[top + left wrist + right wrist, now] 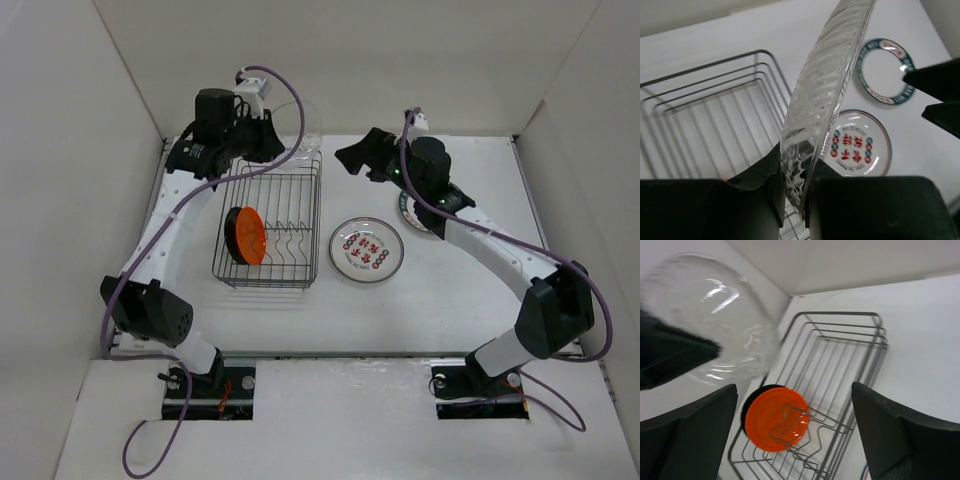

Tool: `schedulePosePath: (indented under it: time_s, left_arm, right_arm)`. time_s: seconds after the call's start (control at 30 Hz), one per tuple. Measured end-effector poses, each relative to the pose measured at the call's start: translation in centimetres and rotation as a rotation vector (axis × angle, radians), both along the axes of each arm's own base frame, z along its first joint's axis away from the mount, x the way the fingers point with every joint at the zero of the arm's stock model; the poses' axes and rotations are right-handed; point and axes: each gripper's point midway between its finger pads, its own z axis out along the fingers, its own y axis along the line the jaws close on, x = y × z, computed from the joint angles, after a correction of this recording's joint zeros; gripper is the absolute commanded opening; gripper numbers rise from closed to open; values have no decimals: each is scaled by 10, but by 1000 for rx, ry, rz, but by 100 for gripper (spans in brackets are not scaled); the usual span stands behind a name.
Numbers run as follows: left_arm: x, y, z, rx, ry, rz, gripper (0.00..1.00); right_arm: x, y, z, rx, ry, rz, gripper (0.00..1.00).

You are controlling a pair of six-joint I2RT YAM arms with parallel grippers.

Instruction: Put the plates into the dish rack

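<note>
The left gripper is to move back and down next, with a turn, and release the glass plate [300,128] in the dish rack's slot beside the orange plate [246,236], because those wires are empty.
My left gripper [272,140] [792,185] is shut on the rim of the clear glass plate [300,128] [825,90] and holds it on edge above the far end of the dish rack [268,228] [715,115]. The orange plate [246,236] [775,420] stands upright in the rack's near left part. The black plate [229,234] [747,407] stands just left of it. The silver-rimmed plate with red marks [366,250] [855,145] lies flat right of the rack. The green-rimmed plate [410,216] [885,72] lies beyond it, partly under my right arm. My right gripper [356,160] [794,387] is open and empty, in the air right of the rack's far end.
White walls enclose the table [450,300] on the left, back and right. The glass plate [715,325] and the dark left gripper [670,355] fill the left of the right wrist view. The rack's far tines [850,355] hold nothing.
</note>
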Motion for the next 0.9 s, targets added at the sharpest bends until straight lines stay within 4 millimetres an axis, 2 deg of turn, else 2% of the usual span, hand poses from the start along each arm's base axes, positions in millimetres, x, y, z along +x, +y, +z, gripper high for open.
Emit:
schedulePosePath:
  time_s: [0.13, 0.2, 0.3, 0.37, 0.5, 0.6, 0.77, 0.9]
  left_arm:
    - [0, 44, 14, 110, -55, 236, 0]
    - [-7, 66, 9, 169, -55, 337, 0]
    - [-24, 93, -19, 273, -2, 447, 0]
    - [-38, 105, -46, 352, 57, 486, 0]
    - [-62, 107, -92, 483, 163, 478, 0]
    - [-77, 102, -110, 547, 198, 458, 0]
    - [-86, 96, -117, 601, 200, 467, 0]
    - [-85, 104, -114, 624, 183, 523, 0]
  right_arm:
    - [13, -23, -14, -86, 107, -177, 100]
    - [16, -36, -22, -128, 152, -247, 100]
    - [13, -53, -38, -191, 216, -321, 100]
    - [10, -61, -47, -224, 249, -351, 100]
    - [1, -72, -49, -242, 278, -383, 100]
    - [-7, -79, -42, -230, 271, -400, 100]
    - [-24, -90, -42, -214, 276, -416, 100]
    - [-27, -92, -47, -211, 287, -419, 100]
